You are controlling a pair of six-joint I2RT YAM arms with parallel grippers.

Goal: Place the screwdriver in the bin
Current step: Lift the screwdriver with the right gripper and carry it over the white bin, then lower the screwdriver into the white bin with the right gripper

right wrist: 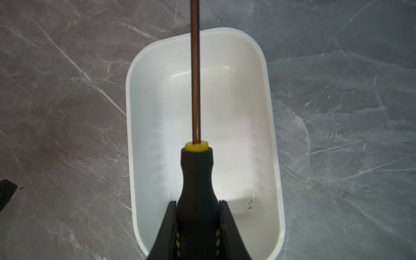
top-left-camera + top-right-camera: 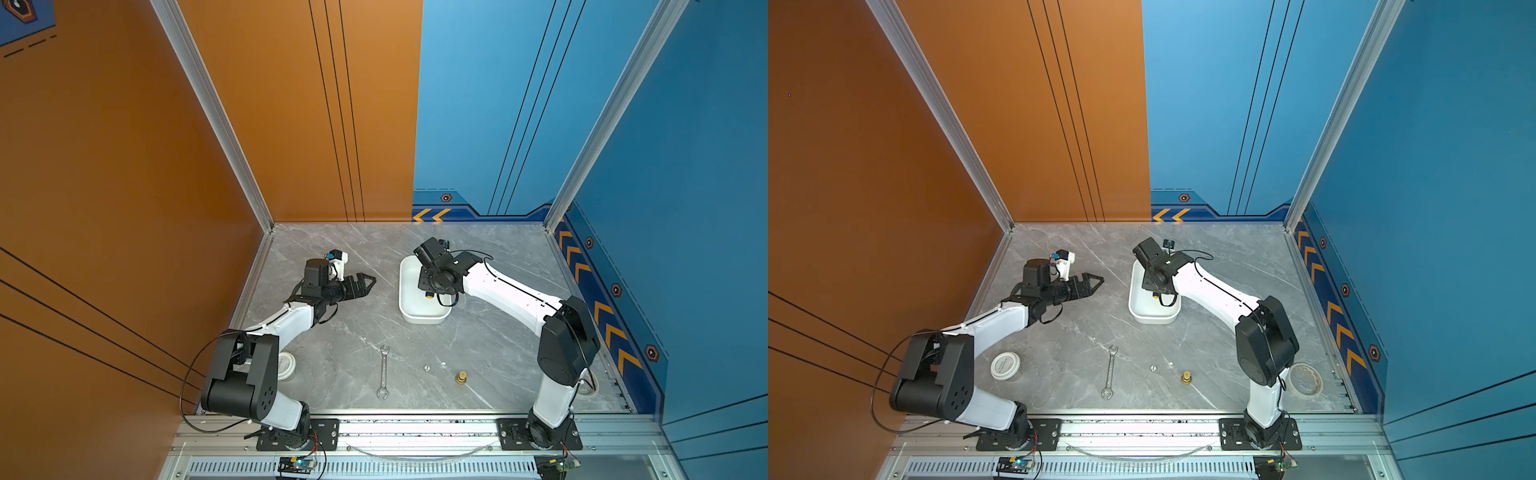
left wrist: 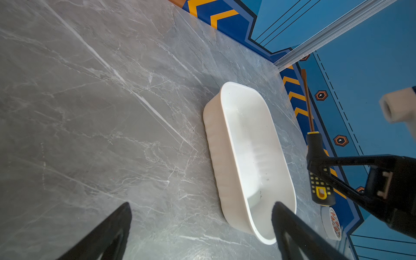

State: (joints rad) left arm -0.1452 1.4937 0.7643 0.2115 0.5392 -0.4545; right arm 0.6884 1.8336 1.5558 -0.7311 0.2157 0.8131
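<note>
The open white bin is below the robot's right gripper, so the gripper should next go down between the bin's sides and release the screwdriver's black handle on the bin's bottom.
My right gripper (image 1: 197,202) is shut on the black handle of the screwdriver (image 1: 198,177). It holds the tool in the air over the white bin (image 1: 267,90), and the thin shaft runs along the bin's length. The left wrist view shows the screwdriver (image 3: 315,148) clamped between the right fingers (image 3: 351,162), above the bin (image 3: 225,101). In both top views the right wrist hides the jaws. Only the yellow butt (image 2: 428,295) (image 2: 1155,295) shows over the bin (image 2: 419,318) (image 2: 1154,319). My left gripper (image 2: 368,280) (image 2: 1096,280) (image 3: 202,206) is open and empty, left of the bin.
A silver wrench (image 2: 383,372), a small die (image 2: 427,368) and a brass fitting (image 2: 461,377) lie near the front of the grey table. A round white lid (image 2: 1005,365) sits by the left arm. A tape roll (image 2: 1306,380) lies behind the right arm's base.
</note>
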